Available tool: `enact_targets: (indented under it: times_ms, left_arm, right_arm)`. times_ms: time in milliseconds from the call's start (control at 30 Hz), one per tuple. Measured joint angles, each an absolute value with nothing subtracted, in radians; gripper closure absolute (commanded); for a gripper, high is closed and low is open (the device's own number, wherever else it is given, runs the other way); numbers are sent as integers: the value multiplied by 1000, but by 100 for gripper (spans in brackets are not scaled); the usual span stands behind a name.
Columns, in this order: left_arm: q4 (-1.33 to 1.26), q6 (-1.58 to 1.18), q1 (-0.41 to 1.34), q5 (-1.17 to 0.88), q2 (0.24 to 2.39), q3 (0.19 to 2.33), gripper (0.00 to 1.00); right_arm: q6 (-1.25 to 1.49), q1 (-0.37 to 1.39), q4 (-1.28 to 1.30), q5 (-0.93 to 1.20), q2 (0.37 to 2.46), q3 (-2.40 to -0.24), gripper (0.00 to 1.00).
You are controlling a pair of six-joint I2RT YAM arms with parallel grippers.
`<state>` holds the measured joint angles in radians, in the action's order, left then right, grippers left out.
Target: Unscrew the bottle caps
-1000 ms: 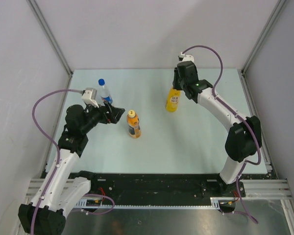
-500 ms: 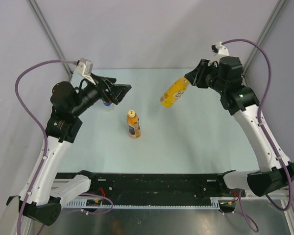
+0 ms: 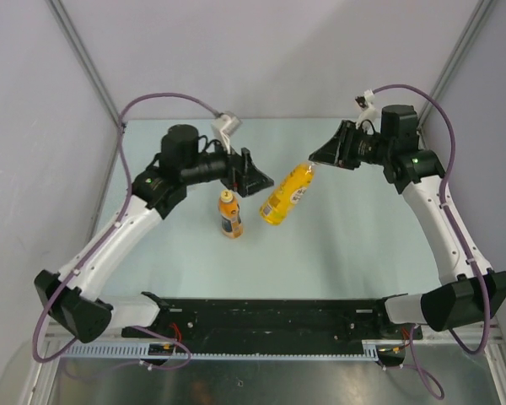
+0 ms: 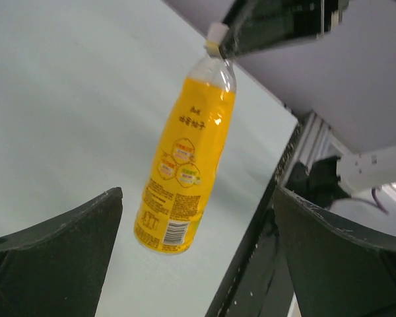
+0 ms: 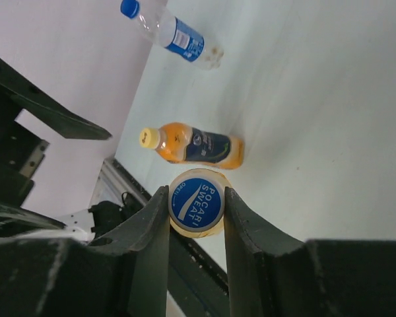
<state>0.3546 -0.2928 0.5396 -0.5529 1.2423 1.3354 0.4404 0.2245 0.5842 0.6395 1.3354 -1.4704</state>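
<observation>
I will next move my left gripper down and back, with its fingers around the lower body of the tall yellow juice bottle (image 3: 285, 196), because the bottle hangs only by its cap.
My right gripper (image 3: 319, 159) is shut on the white cap (image 4: 216, 32) of the tall yellow juice bottle (image 3: 285, 196) and holds it tilted in the air above the table. The right wrist view shows the cap's blue printed top (image 5: 196, 202) pinched between both fingers (image 5: 145, 228). My left gripper (image 3: 257, 179) is open and empty, and the yellow bottle (image 4: 185, 158) hangs just in front of its spread jaws. The short orange bottle (image 3: 229, 213) with a yellow cap (image 5: 147, 137) stands left of it. The clear water bottle (image 5: 178, 34) with a blue cap (image 5: 129, 8) shows only in the right wrist view.
The pale table (image 3: 354, 245) is bounded by grey walls and metal corner posts (image 3: 443, 80). A black rail (image 3: 270, 312) runs along the near edge. The left arm (image 3: 126, 228) stretches across the table's left half.
My left arm swung from the far left to the centre, gripper still open. My right gripper carried the yellow bottle up and leftward to meet it.
</observation>
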Motion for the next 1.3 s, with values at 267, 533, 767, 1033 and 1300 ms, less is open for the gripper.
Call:
enact_targets:
  times_ms: [267,533,767,1033,1300]
  left_arm:
    - [371,-200,675,-578,1335,1281,1]
    - [384,-119,802,-412,1373,1244,1]
    - [385,-112,835,-218,1411,1243,1]
    - [385,-112,867,-160,1451,1225,5]
    - [388,-117,884,-170,1453,1198,35]
  right_arm:
    - [456,151,602,731,1337,-1414,100]
    - [457,118,595,796,1347,-1411,100]
    - [466,108,590,883,1384,-1409,100]
    - [474,101,562,932,1384,-1408,100]
    - [474,89,552,936,1384,-1408,100]
